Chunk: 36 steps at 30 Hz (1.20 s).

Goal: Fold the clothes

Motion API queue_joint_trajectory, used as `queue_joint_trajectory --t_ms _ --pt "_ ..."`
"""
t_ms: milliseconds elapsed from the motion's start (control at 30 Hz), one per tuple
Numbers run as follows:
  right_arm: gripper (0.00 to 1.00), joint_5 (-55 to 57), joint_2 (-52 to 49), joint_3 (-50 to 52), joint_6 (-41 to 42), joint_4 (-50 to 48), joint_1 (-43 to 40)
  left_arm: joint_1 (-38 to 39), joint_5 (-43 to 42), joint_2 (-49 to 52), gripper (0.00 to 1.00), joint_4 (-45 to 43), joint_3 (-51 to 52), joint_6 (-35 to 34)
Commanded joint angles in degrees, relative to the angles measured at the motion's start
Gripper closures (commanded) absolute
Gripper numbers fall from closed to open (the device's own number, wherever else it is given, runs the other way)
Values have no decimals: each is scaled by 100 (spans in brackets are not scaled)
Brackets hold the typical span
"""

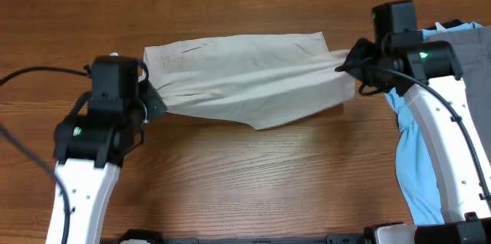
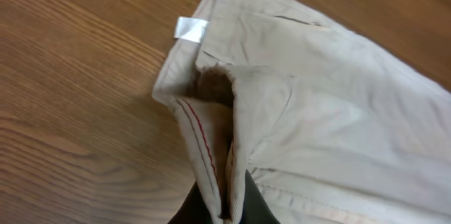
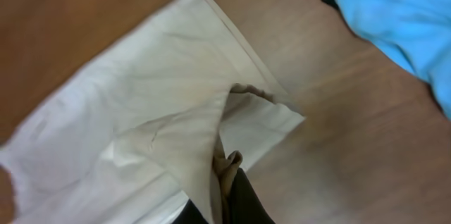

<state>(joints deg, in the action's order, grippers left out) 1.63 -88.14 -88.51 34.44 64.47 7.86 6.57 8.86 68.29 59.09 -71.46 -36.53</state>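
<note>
The robot's right gripper will take the leg-hem end outward and down and let it go over the shorts' far corner [image 1: 318, 39] [image 3: 192, 0], which lies flat outward of that gripper.
The beige shorts [image 1: 245, 75] hang stretched between my two grippers across the middle of the wooden table, sagging toward the near side. My left gripper [image 1: 157, 100] is shut on the waistband end, where the fabric [image 2: 296, 125] bunches between its jaws beside a small white label [image 2: 191, 29]. My right gripper [image 1: 345, 64] is shut on the leg-hem end, with the cloth [image 3: 162, 111] pinched into a fold between its fingers [image 3: 246, 199].
A light blue T-shirt [image 1: 418, 175] lies at the table's right edge under my right arm, seen again as blue cloth [image 3: 394, 13] in the right wrist view. A grey garment [image 1: 469, 48] rests on top of it at the far right.
</note>
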Motion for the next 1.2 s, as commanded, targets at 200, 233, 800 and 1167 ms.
queue_joint_trajectory --t_ms 200,233,800,1167 --pt "96 -87 -640 -219 -122 -393 -103 -256 1228 1025 96 -745 -168 -485" --pt "96 -87 -748 -219 -122 -417 -103 -304 1228 1084 96 -828 -168 -485" --pt "90 -601 -2293 -157 -125 -2168 -63 -734 828 2688 95 -2188 -166 -483" --pt "0 -1473 -2310 -411 -1106 -3386 -127 -977 46 2883 13 -3324 -664 1005"
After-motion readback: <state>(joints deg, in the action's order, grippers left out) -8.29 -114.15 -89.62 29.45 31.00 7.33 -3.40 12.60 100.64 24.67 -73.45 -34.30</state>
